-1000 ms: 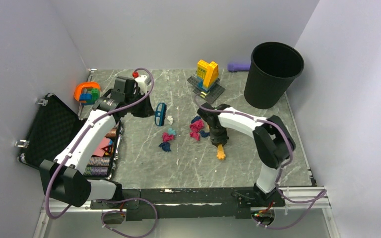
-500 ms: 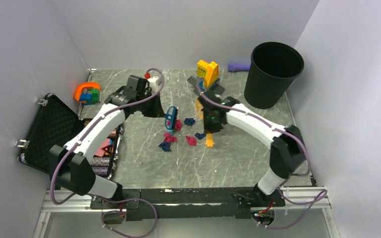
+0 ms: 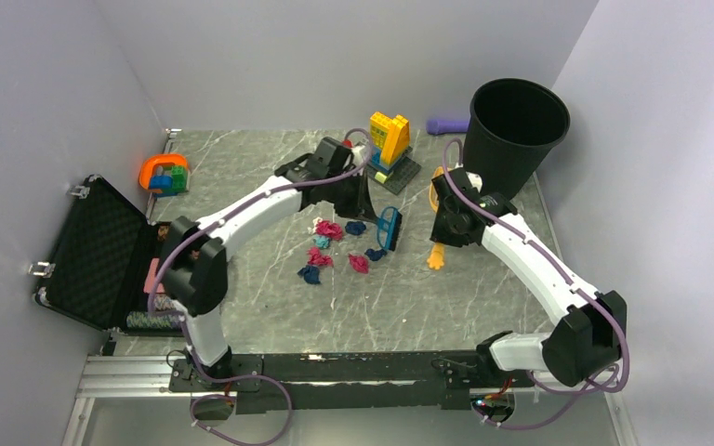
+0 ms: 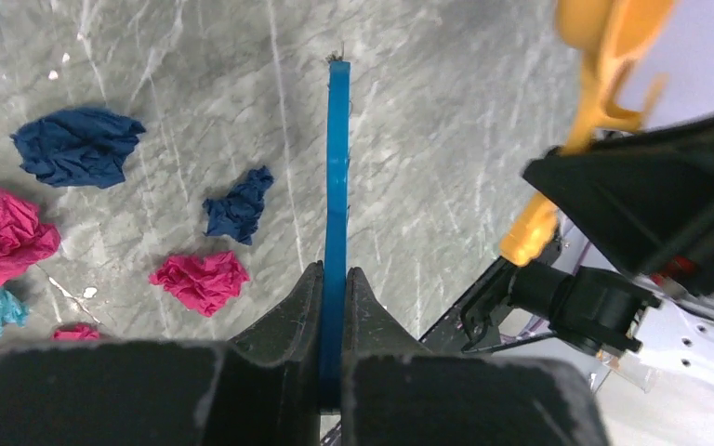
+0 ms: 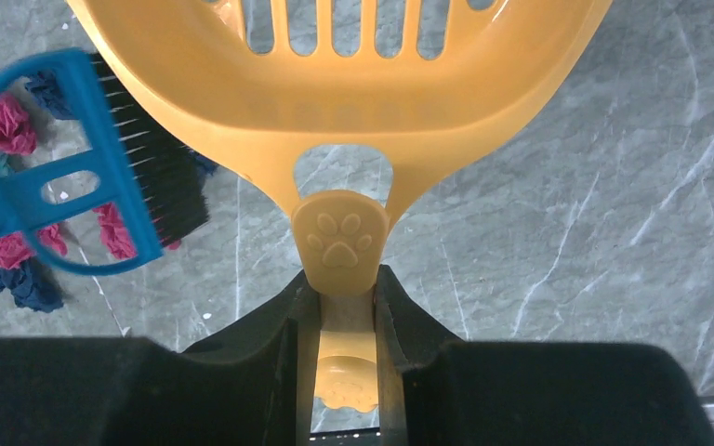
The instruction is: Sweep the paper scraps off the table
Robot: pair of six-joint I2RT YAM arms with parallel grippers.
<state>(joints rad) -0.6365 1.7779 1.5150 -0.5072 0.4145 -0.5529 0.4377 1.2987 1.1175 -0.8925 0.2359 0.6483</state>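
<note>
The scoop (image 3: 438, 256) in my right gripper goes down to bare tabletop by the scraps next, below and to its left in the top view, for release there.
Several paper scraps, magenta (image 3: 328, 229), dark blue (image 3: 355, 226) and teal (image 3: 322, 242), lie scattered mid-table (image 3: 270, 307). My left gripper (image 3: 368, 200) is shut on a small blue hand brush (image 3: 390, 229), which stands just right of the scraps. In the left wrist view my left gripper (image 4: 336, 288) holds the brush (image 4: 337, 177) edge-on, with the scraps (image 4: 201, 279) to its left. My right gripper (image 3: 448, 228) is shut on the handle of an orange slotted scoop (image 3: 438, 256), right of the brush. In the right wrist view my right gripper (image 5: 339, 297) holds the scoop (image 5: 344, 84); the brush (image 5: 56, 177) is at the left.
A black bin (image 3: 513, 137) stands at the back right, just behind the right gripper. A yellow-blue brick build (image 3: 389, 139) and a purple object (image 3: 446, 124) sit at the back. An orange-blue toy (image 3: 164, 174) and an open black case (image 3: 102, 246) are at the left.
My left gripper has carried the brush rightward, from left of the scraps to their right side. My right gripper has moved the scoop right and back, toward the bin. Some scraps shifted.
</note>
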